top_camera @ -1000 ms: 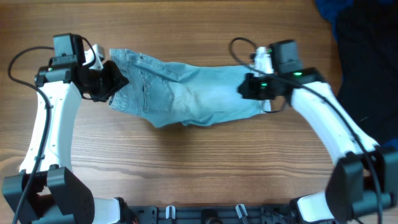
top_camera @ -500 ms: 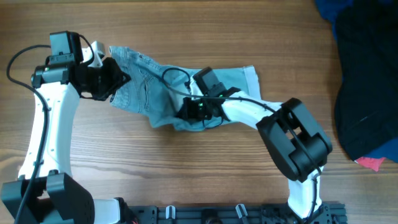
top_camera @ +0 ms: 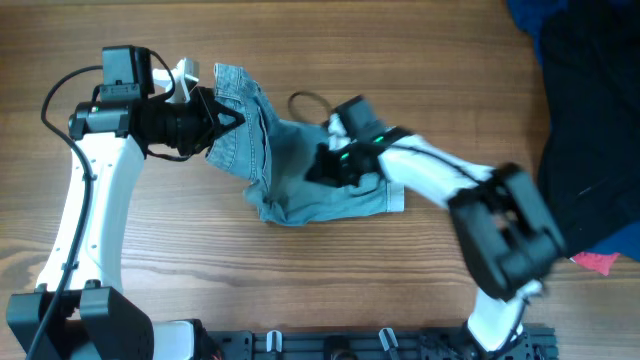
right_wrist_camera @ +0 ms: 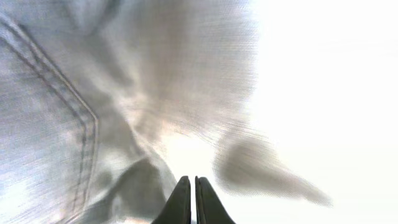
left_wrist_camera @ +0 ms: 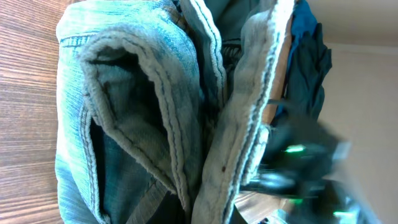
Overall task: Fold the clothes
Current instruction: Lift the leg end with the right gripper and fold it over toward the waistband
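I need to sweep my right gripper toward the right in the overhead view and hold down the shorts' end nearest the navy pile with its closed fingers, since my left gripper has the other end lifted, ready to be folded over.
The light blue denim shorts [top_camera: 300, 195] lie bunched and partly folded at the table's middle. My left gripper [top_camera: 222, 120] is shut on the waistband end and holds it raised at the left. In the left wrist view the folded waistband and seams [left_wrist_camera: 137, 106] fill the middle, with the table at the left and my right arm at the right. My right gripper [top_camera: 322, 168] is over the middle of the shorts. In the right wrist view its fingers [right_wrist_camera: 191, 182] are shut, tips close above blurred denim with a pocket seam [right_wrist_camera: 56, 99]. No cloth shows between them.
A dark navy cloth pile [top_camera: 585, 110] covers the table's right side, with a small pink-red cloth [top_camera: 600, 263] at its lower edge. A black cable loop [top_camera: 308, 100] belongs to my right arm. The blurred right arm [left_wrist_camera: 298, 168] shows in the left wrist view.
My left gripper has moved right and up with the waistband, bunching the shorts. My right arm swung left across the shorts from their right end; the right leg end now lies lower.
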Controlling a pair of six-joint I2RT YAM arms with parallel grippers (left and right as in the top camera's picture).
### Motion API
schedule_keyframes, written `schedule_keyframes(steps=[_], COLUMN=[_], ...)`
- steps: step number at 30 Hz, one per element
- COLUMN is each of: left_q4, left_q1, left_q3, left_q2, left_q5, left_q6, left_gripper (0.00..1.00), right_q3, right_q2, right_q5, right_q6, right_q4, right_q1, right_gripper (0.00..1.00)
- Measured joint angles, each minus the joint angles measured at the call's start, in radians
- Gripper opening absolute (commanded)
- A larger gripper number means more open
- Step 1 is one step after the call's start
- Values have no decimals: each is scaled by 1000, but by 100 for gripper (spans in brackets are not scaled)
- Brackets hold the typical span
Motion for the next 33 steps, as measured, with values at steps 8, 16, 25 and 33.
schedule_keyframes(steps=[8, 16, 25, 33], left_q4=[5, 61, 112, 200], left_q1=[-97, -311, -519, -600], left_q3=[2, 2, 2, 2], left_q2=[-4, -4, -4, -1], left_q5=[-21, -130, -312, -378], left_q6=[4, -28, -104, -224], left_gripper=[4, 4, 4, 4], right_q3=[5, 5, 10, 11], right_q2=[-168, -75, -22, -20], right_q5=[274, 437, 454, 454], right_q6=[-153, -198, -222, -222], right_q4=[-433, -420, -398, -400], right_q1=[-276, -274, -274, -274], right_gripper=[4, 4, 4, 4])
